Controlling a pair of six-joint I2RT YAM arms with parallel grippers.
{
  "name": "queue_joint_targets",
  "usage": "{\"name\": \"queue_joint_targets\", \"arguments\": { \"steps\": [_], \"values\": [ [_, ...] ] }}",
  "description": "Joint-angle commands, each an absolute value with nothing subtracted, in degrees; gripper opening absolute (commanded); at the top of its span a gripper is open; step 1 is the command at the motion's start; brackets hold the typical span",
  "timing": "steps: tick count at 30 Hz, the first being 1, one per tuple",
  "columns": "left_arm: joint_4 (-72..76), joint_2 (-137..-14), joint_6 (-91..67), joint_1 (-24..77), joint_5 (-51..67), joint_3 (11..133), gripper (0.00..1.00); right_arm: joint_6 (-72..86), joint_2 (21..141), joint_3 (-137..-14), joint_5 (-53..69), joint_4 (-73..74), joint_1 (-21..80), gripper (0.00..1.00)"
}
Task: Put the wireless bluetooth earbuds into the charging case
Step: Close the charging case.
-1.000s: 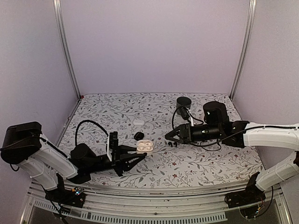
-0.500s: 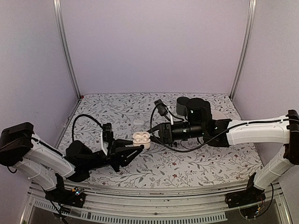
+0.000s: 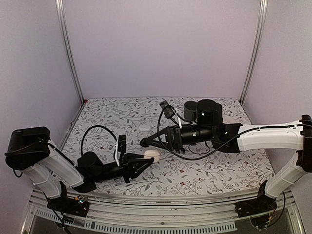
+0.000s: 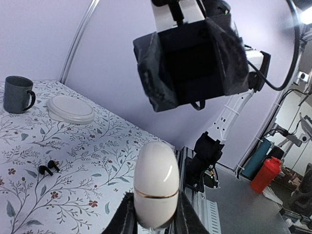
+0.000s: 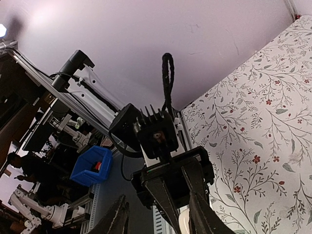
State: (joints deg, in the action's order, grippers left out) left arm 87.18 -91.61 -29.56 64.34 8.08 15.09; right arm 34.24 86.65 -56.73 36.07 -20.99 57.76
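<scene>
The floral cloth is empty beside the small white object, so my left gripper next needs to move outward, bring the closed charging case (image 3: 152, 154) down there and release it.
The white pebble-like charging case (image 4: 156, 183) is closed, a thin gold seam round its middle, and sticks up from my left gripper (image 4: 153, 217), which is shut on its lower half. In the top view the case (image 3: 152, 154) is held low over the table in front of the left gripper (image 3: 147, 159). My right gripper (image 3: 145, 142) reaches in from the right, just behind and above the case, jaws apart with nothing between them. In its own view the right gripper (image 5: 158, 222) looks across at the left wrist. Two tiny black earbuds (image 4: 47, 168) lie on the floral cloth.
A dark grey mug (image 4: 17, 94) and a flat white round dish (image 4: 70, 108) stand at the back right of the table. A small white object (image 3: 144, 126) lies behind the grippers. Purple walls enclose the floral table (image 3: 112, 114).
The case, open with its wells showing before, is now closed and lower over the table. The right arm swung left from the earbuds to just above the case.
</scene>
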Motion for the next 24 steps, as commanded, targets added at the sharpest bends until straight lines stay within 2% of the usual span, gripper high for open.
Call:
{"name": "queue_joint_targets", "arguments": {
  "steps": [1,10,18,24],
  "values": [
    [104.2,-91.2,-31.8,64.1,5.0,13.2,0.0,33.7,83.4,-58.3,33.1,-19.1,57.9,0.43],
    [98.9,-85.5,-34.9,61.8,3.4,9.9,0.0,36.9,75.2,-52.2,23.7,-15.2,52.6,0.46],
    [73.6,-75.7,-38.2,55.7,8.7,15.4,0.0,40.2,70.4,-48.4,17.4,-11.5,52.4,0.47],
    [47.6,-64.2,-34.9,50.6,1.3,19.2,0.0,42.9,68.5,-45.5,13.2,-8.8,52.3,0.47]
  ]
}}
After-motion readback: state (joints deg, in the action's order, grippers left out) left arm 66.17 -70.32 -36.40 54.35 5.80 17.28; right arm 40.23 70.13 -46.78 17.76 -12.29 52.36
